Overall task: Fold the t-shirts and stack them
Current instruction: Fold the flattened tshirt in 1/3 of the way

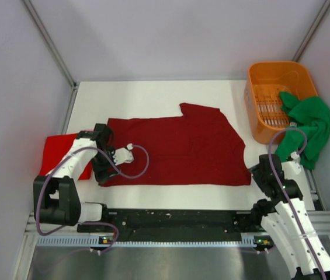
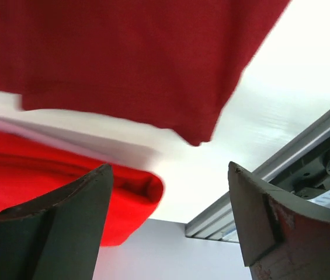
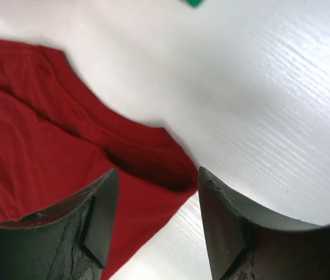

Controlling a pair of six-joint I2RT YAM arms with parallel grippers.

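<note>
My left gripper will move outward and down next onto the maroon shirt's far corner (image 1: 110,121) on the red shirt's side, as that corner lies outward of it.
A dark maroon t-shirt (image 1: 176,149) lies folded lengthwise in the middle of the white table. A brighter red t-shirt (image 1: 56,153) lies folded at the table's left edge. A green t-shirt (image 1: 309,125) hangs over the side of the orange basket. My left gripper (image 1: 101,174) is open and empty just off the maroon shirt's near left corner (image 2: 124,58), with the red shirt (image 2: 36,175) beside it; the jaws (image 2: 169,166) hold nothing. My right gripper (image 1: 257,171) is open and empty over the shirt's near right corner (image 3: 48,134); its jaws (image 3: 157,170) straddle the corner from above.
The orange slotted basket (image 1: 270,73) stands at the back right. A black and metal rail (image 1: 176,219) runs along the table's near edge. White walls close in the left, back and right sides. Bare table (image 1: 153,96) lies behind the maroon shirt.
</note>
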